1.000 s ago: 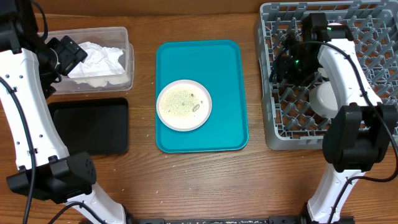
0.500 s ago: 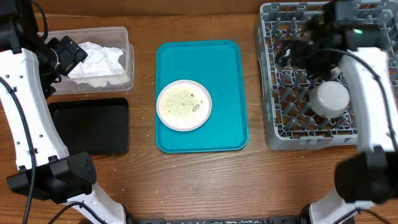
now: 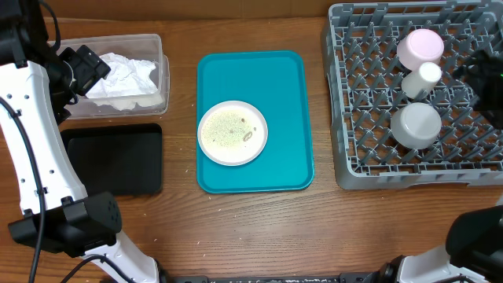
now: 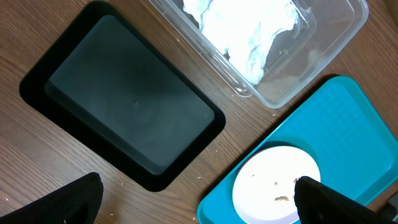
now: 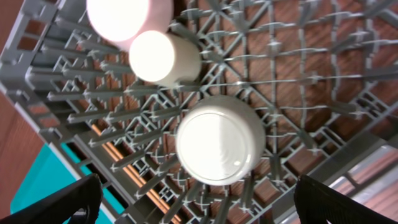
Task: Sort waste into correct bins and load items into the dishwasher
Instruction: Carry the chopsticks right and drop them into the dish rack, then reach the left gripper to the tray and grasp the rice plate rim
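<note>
The plate's rack-side rim (image 3: 266, 135) lies below my left gripper and to its right in the overhead view, so next I will move my left gripper across and down onto it.
My left gripper (image 4: 196, 208) is open and empty, high above the gap between the black tray (image 4: 124, 106) and the teal tray. In the overhead view it hangs by the left end of the clear tub (image 3: 157, 47), which holds the crumpled white napkin (image 3: 126, 72). The round plate (image 3: 232, 132) lies on the teal tray with pale food scraps (image 3: 228, 126) on it. The grey dish rack (image 3: 346, 157) holds an upside-down pink bowl (image 3: 420, 45), a small white cup (image 3: 424, 77) and a whitish bowl (image 3: 416, 126). My right gripper (image 5: 202, 202) is open, above the whitish bowl (image 5: 221, 140).
The teal serving tray (image 3: 275, 79) sits mid-table between the bins and the rack. The black tray (image 3: 112, 159) lies in front of the clear tub. My right arm (image 3: 483, 79) shows as a dark blur at the rack's right edge.
The right arm has pulled back from over the rack toward the right edge, with its jaws now wide. The pink bowl and white cup are uncovered. The left arm has not moved.
</note>
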{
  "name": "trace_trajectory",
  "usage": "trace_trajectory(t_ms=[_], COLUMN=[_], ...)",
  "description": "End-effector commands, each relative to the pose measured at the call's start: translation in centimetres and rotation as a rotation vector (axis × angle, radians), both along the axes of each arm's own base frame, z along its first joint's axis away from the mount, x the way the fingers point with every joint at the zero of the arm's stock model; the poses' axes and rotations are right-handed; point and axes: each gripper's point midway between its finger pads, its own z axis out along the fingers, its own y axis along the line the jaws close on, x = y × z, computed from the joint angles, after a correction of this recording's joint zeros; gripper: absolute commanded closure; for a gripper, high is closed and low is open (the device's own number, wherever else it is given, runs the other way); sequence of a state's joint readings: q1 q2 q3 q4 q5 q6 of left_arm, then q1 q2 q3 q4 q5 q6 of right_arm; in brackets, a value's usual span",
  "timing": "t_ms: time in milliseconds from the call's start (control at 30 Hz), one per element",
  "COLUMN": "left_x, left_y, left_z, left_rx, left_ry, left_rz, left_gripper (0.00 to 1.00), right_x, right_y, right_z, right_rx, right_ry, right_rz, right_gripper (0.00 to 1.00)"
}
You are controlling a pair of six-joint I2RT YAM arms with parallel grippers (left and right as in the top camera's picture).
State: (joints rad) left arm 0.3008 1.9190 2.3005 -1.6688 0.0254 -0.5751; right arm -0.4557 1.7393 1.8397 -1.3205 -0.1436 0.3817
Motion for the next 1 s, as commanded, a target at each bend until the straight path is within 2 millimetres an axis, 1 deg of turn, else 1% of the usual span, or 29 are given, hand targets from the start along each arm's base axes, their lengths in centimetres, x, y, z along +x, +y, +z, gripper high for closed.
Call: trace_trajectory(t_ms=[0, 33, 467, 500, 533, 600, 667, 733, 800, 833, 900, 967], left_x=[0.2, 0.2, 0.2, 0.4, 1.0, 1.1, 1.1, 1.4, 1.7, 1.6, 1.4, 1.1], left_y=[0.1, 0.1, 0.1, 0.1, -0.4, -2.5, -4.0, -6.0, -8.7, -10.7, -14.2, -16.7], left_z=[0.1, 0.1, 0.1, 0.1, 0.3, 0.4, 0.6, 1.1, 1.5, 1.7, 1.5, 1.1], left_rx=[0.004, 0.004, 0.004, -0.001, -0.042, -0.161, -0.243, -0.324, -0.369, -0.378, -0.358, -0.328], left_ry=[-0.004, -0.004, -0.006, -0.015, -0.044, -0.055, -0.064, -0.084, -0.107, -0.106, -0.095, -0.071], left_rz=[0.012, 0.012, 0.013, 0.019, 0.050, 0.031, 0.007, -0.065, -0.203, -0.295, -0.455, -0.541], left_gripper=[0.00, 0.00, 0.00, 0.00, 0.00, 0.00, 0.00, 0.00, 0.00, 0.00, 0.01, 0.04], right_x=[-0.2, -0.3, -0.3, -0.3, -0.3, -0.3, -0.3, -0.3, -0.3, -0.3, -0.3, -0.3], right_y=[-0.6, -0.9, -0.9, -0.9, -0.9, -0.9, -0.9, -0.9, -0.9, -0.9, -0.9, -0.9], right_z=[0.7, 0.7, 0.7, 0.7, 0.7, 0.7, 0.7, 0.7, 0.7, 0.7, 0.7, 0.7], right_rx=[0.007, 0.007, 0.007, 0.007, 0.008, 0.007, 0.007, 0.007, 0.007, 0.007, 0.007, 0.007], right_ry=[-0.029, -0.029, -0.029, -0.029, -0.029, -0.029, -0.029, -0.029, -0.029, -0.029, -0.029, -0.029], right_rz=[-0.030, -0.036, -0.037, -0.037, -0.037, -0.037, -0.037, -0.037, -0.037, -0.037, -0.037, -0.037], right_gripper=[0.00, 0.00, 0.00, 0.00, 0.00, 0.00, 0.00, 0.00, 0.00, 0.00, 0.00, 0.00])
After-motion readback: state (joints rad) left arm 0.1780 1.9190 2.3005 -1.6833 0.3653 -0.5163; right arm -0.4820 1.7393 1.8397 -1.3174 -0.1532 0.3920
